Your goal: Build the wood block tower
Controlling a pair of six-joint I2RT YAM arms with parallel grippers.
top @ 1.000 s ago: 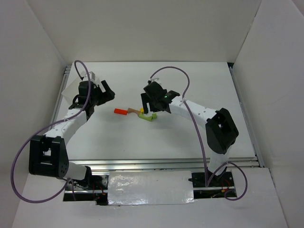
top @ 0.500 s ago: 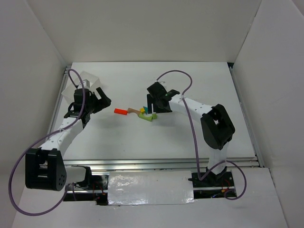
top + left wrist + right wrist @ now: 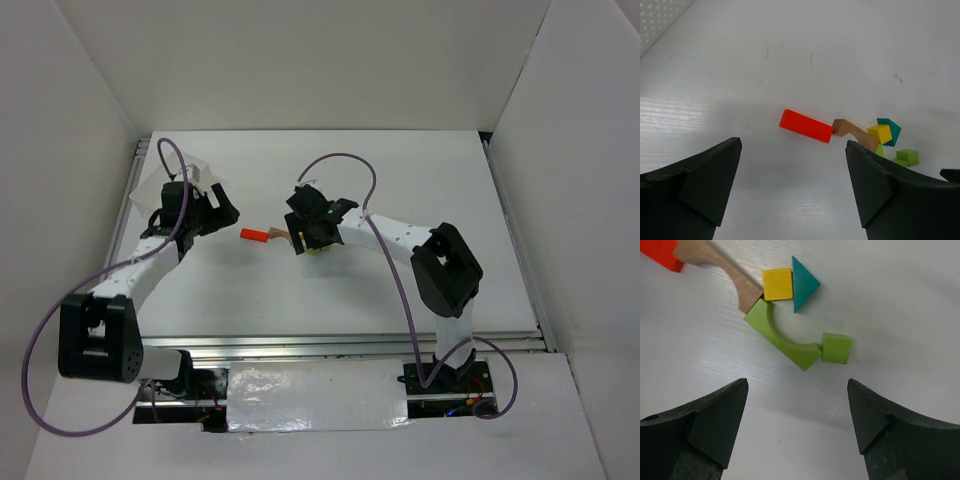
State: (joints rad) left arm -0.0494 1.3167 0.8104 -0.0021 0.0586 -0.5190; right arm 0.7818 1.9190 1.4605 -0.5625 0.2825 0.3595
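I should lower my left gripper and move it right in the top view, onto the red bar's end next to the tan arch, since the bar lies that way.
The small wooden blocks lie loose and flat on the white table, not stacked. A red bar (image 3: 806, 126) touches a tan arch (image 3: 852, 132). Beside them are a yellow cube (image 3: 777, 284), a teal triangle (image 3: 804, 282), a green arch (image 3: 782, 337) and a green cube (image 3: 836, 348). My right gripper (image 3: 797, 381) is open and empty, directly above the cluster, hiding most of it in the top view (image 3: 310, 228). My left gripper (image 3: 792, 142) is open and empty, left of the red bar (image 3: 254, 235) and pointing at it.
A white box (image 3: 198, 168) sits at the back left behind my left gripper (image 3: 222, 207). White walls enclose the table on three sides. The perforated white box (image 3: 660, 20) shows at the far left.
My right gripper has moved left and now covers the block cluster. My left arm has shifted slightly, swinging back towards the red bar. The blocks have not moved.
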